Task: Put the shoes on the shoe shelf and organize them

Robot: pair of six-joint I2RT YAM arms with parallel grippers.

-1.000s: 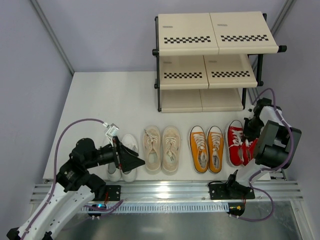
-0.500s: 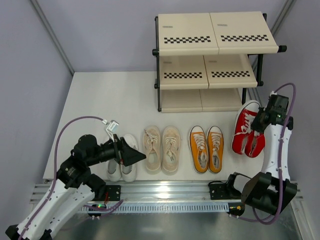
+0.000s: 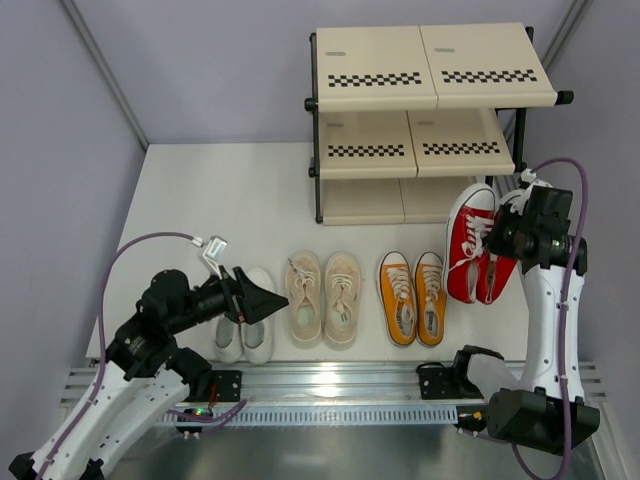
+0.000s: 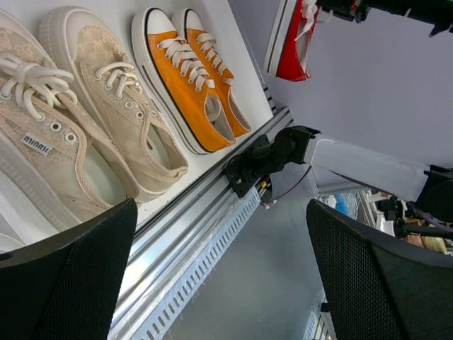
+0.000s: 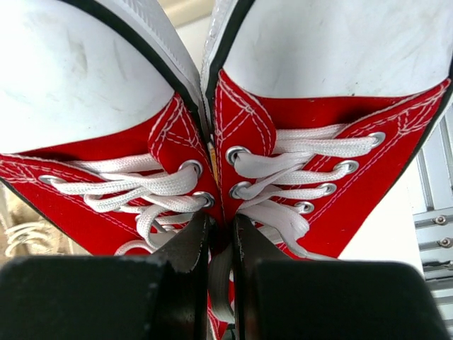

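I will next move my right gripper up and outward and let go of the red shoes on the top level of the shoe shelf, because that level is empty and is above and outward of my gripper.
My right gripper [image 3: 497, 240] is shut on the inner sides of the red shoes [image 3: 468, 243], holding the pair together off the table, toes toward the shoe shelf [image 3: 430, 100]. The right wrist view shows the jaws [image 5: 221, 241] pinching the red canvas [image 5: 297, 184] between the lace rows. The orange shoes [image 3: 413, 297], beige shoes [image 3: 323, 298] and white shoes [image 3: 250, 325] stand in a row on the table. My left gripper [image 3: 262, 303] is open and empty above the white pair, partly hiding it. The left wrist view shows its gripper [image 4: 226, 283], the beige shoes [image 4: 85, 134] and the orange shoes [image 4: 187, 85].
The shelf's three tiers carry nothing. Its lowest tier [image 3: 400, 200] lies just left of and behind the red pair. A metal rail [image 3: 340, 380] runs along the table's near edge. Grey walls close in both sides.
My right gripper has lifted the red pair from the right end of the row and carried it back and left, to just in front of the shelf. My left gripper has barely shifted.
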